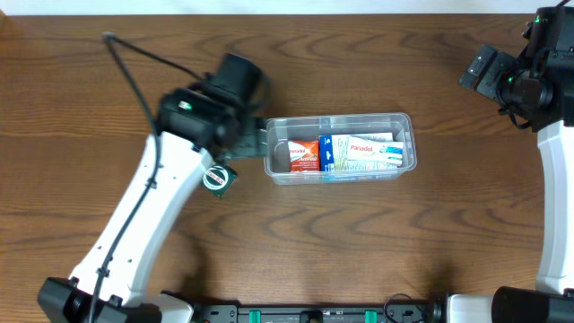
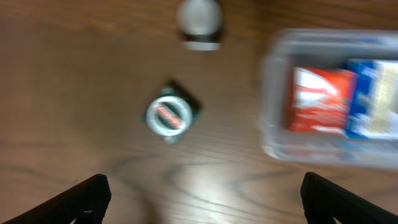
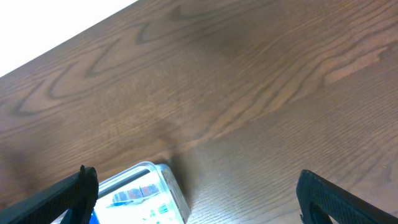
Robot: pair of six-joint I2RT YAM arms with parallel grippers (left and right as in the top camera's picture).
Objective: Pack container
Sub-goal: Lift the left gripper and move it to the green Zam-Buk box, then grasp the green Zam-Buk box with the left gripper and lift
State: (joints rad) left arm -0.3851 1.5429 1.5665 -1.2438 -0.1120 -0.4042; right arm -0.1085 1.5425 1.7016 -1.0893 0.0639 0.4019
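My left gripper is open and will next move down and turn astride the green Zam-Buk ointment box (image 1: 218,179) (image 2: 170,116), since the sides of the box are slanted to my fingers.
The clear plastic container (image 1: 342,117) stands at the table's middle. It holds a red box (image 1: 303,155) and a white-and-blue Panadol box (image 1: 363,151). A small green Zam-Buk box (image 1: 217,178) lies on the wood left of the container. My left gripper (image 1: 254,137) is open and empty, just left of the container. In the blurred left wrist view the Zam-Buk box (image 2: 169,115) lies ahead of the open fingers (image 2: 205,205), with the container (image 2: 268,68) at right. My right gripper (image 1: 475,70) is open and empty at the far right; its view (image 3: 199,205) shows the container's corner (image 3: 168,180).
A small white rounded object (image 2: 199,22) stands on the wood beyond the Zam-Buk box in the left wrist view; the left arm hides it from overhead. The table's far edge (image 3: 62,43) shows in the right wrist view.
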